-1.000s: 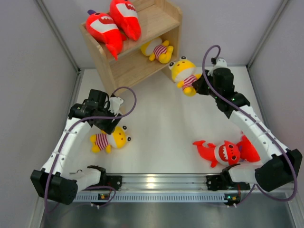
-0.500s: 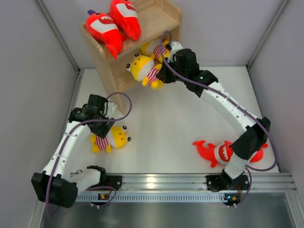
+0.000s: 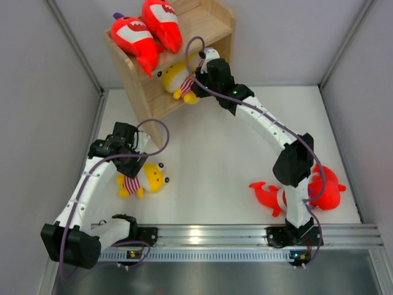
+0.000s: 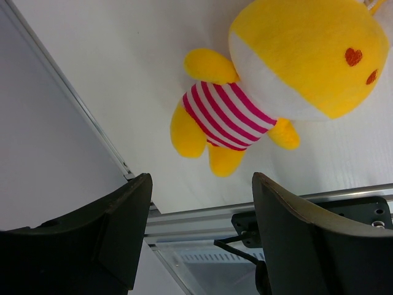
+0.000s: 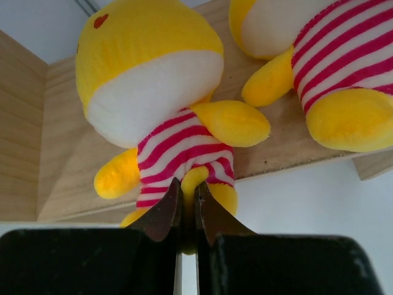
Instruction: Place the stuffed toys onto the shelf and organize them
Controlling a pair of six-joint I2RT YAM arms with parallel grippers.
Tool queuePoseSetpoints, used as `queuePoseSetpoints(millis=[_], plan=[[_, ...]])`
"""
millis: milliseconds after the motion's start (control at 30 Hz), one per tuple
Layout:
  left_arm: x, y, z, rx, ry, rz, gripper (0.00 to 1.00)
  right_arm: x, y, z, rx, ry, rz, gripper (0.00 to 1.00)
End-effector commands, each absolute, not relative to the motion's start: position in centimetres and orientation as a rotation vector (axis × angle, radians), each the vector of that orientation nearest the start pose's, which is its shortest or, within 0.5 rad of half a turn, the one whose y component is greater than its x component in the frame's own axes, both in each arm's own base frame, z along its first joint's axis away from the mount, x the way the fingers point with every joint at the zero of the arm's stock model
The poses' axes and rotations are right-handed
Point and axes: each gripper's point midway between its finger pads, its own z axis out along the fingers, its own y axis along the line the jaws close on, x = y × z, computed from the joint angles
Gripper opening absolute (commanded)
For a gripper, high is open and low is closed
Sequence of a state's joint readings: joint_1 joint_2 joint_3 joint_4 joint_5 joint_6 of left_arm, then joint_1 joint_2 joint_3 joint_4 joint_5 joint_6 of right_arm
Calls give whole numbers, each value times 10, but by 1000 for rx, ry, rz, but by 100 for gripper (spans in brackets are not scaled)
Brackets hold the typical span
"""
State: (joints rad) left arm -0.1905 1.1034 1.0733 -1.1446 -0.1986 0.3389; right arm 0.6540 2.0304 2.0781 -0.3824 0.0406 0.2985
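Note:
The yellow striped plush's legs stick out past the front edge of the shelf board, so my right gripper should next push outward, deeper into the shelf's lower level and toward the second yellow plush.
The wooden shelf (image 3: 206, 27) stands at the back left. Two red sharks (image 3: 132, 37) (image 3: 163, 21) lie on its top tier. My right gripper (image 3: 195, 85) is shut on the tail of a yellow striped plush (image 3: 172, 77), whose head lies in the lower tier. In the right wrist view the gripper (image 5: 187, 187) pinches that plush (image 5: 153, 98) on the shelf board (image 5: 295, 153), beside a second yellow plush (image 5: 331, 67). My left gripper (image 3: 136, 163) hangs open above a third yellow plush (image 3: 144, 180) on the table; the left wrist view shows this gripper (image 4: 202, 239) and plush (image 4: 276, 80).
Two more red sharks (image 3: 285, 198) (image 3: 325, 187) lie on the white table at the front right, next to the right arm's base. Grey walls close in both sides. A metal rail (image 3: 202, 233) runs along the near edge.
My right arm has carried the yellow plush left from over the table into the shelf's lower tier. My left arm dropped slightly towards its plush, then stayed still.

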Motion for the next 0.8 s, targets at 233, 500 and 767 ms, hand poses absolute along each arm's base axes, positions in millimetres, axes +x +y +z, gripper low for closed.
queuePoseSetpoints(millis=[233,500,767], plan=[[210,7,167,653,2652,296,72,509,373,336,-125,1790,686,0],[211,5,167,652,2654,283,72,519,377,337,-59,1764,748,0],[208,6,165,660,2654,280,72,524,370,332,-37,1774,736,32]])
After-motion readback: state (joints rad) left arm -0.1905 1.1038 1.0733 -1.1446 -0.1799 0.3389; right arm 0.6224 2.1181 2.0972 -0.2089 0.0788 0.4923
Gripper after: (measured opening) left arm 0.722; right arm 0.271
